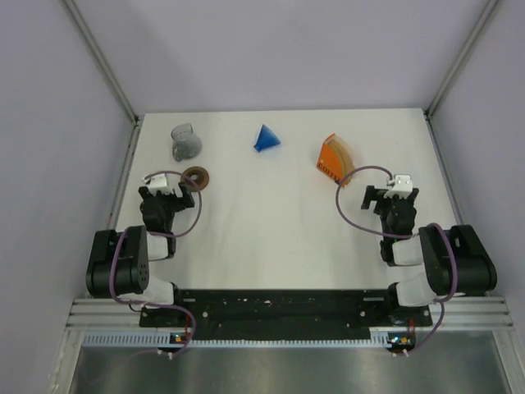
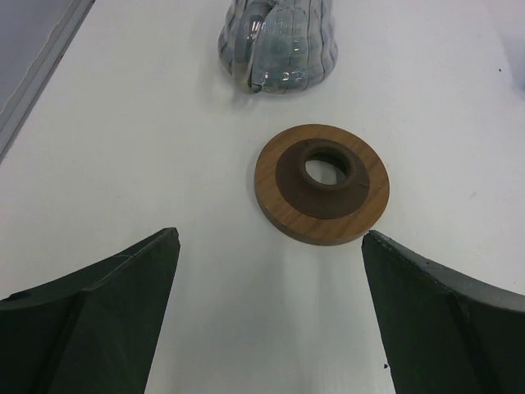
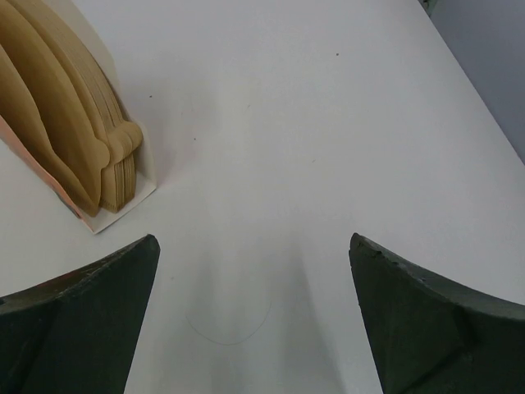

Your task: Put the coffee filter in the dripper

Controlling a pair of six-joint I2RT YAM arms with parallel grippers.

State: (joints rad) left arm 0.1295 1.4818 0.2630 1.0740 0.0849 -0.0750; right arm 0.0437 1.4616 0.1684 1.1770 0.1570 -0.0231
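Note:
The grey translucent cup point(image 1: 181, 129) is beyond the brown ring, so my left gripper will next go outward past that ring to the left side of the cup's rim.
The blue dripper point(image 1: 265, 138) lies on its side at the back middle of the white table. A stack of tan coffee filters point(image 3: 61, 115) stands in the orange printed packet point(image 1: 333, 158) at the back right; no single filter lies loose. My right gripper point(image 1: 392, 197) is open and empty, near and to the right of the packet; in the right wrist view the gripper point(image 3: 253, 242) is over bare table with the filters at the upper left. My left gripper point(image 1: 166, 190) is open and empty, just short of the brown ring point(image 2: 321, 182); it shows in the left wrist view point(image 2: 269, 238).
A grey translucent handled cup point(image 1: 185, 142) lies at the back left, also in the left wrist view point(image 2: 279, 41). The flat brown ring point(image 1: 195, 177) is in front of it. The table point(image 1: 271, 222) is walled at left, right and back by plain grey panels.

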